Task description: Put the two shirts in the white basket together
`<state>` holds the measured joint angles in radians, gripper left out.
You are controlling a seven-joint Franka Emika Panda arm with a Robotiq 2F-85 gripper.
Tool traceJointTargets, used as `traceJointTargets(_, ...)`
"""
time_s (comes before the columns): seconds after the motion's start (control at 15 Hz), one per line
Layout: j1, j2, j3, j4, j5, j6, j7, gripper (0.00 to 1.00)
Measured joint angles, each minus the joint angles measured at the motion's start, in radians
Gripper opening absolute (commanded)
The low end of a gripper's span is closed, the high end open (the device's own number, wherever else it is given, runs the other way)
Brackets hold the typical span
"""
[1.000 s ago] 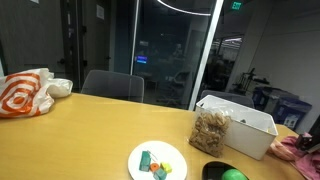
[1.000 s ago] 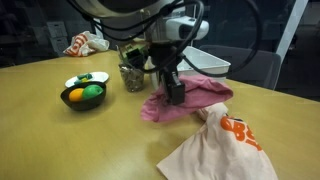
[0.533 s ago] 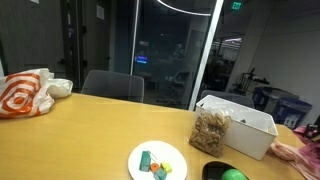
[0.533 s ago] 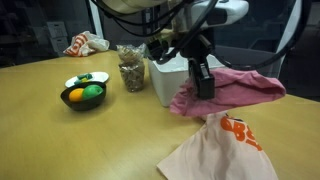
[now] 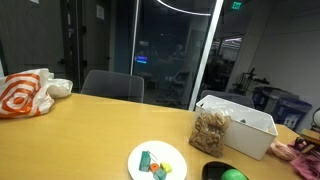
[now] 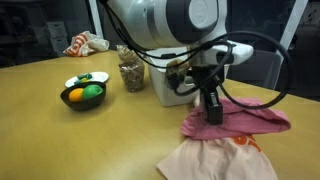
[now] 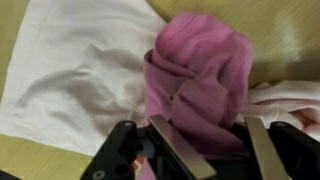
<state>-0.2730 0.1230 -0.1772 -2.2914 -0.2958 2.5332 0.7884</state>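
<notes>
Next, my gripper opens and releases the bunched pink shirt onto the orange-printed part of the white shirt, since that lies below my gripper.
My gripper (image 6: 212, 110) is shut on a pink shirt (image 6: 240, 121) and holds it over a white shirt with orange print (image 6: 215, 161) that lies flat on the table. In the wrist view the pink shirt (image 7: 200, 80) bunches between the fingers (image 7: 210, 150), with the white shirt (image 7: 80, 70) under it. The white basket (image 6: 170, 82) stands behind the gripper, and it also shows in an exterior view (image 5: 240, 125). A bit of pink cloth (image 5: 300, 150) shows at the right edge there.
A clear container of snacks (image 6: 130, 70) stands beside the basket. A black bowl with fruit (image 6: 82, 96) and a white plate (image 5: 157, 161) sit on the wooden table. A white and orange plastic bag lies at the far corner. A chair (image 5: 112, 86) stands behind.
My gripper has carried the pink shirt sideways and lowered it onto the white shirt.
</notes>
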Motion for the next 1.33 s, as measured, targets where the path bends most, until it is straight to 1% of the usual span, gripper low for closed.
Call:
traceJointTargets(0.2, 0.049, 0.091, -0.041, 0.025, -0.085, 0.042, 0.081, 0.10)
traceJointTargets(0.27, 0.068, 0.117, -0.057, 0.034, -0.106, 0.052, 0.104, 0.44)
traceJointTargets(0.33, 0.086, 0.137, -0.070, 0.043, -0.113, 0.057, 0.117, 0.45)
traceJointTargets(0.53, 0.109, 0.146, -0.084, 0.060, -0.099, 0.051, 0.117, 0.66)
traceJointTargets(0.8, 0.121, 0.078, -0.104, 0.059, -0.096, 0.023, 0.111, 0.96)
traceJointTargets(0.87, 0.121, 0.052, -0.112, 0.059, -0.106, 0.007, 0.110, 1.00)
traceJointTargets(1.0, 0.119, -0.002, -0.122, 0.058, -0.116, -0.046, 0.104, 1.00)
traceJointTargets(1.13, 0.113, -0.051, -0.122, 0.058, -0.105, -0.127, 0.071, 1.00)
traceJointTargets(1.2, 0.110, -0.073, -0.121, 0.058, -0.077, -0.180, 0.041, 1.00)
traceJointTargets(1.33, 0.100, -0.108, -0.118, 0.057, 0.020, -0.288, -0.036, 1.00)
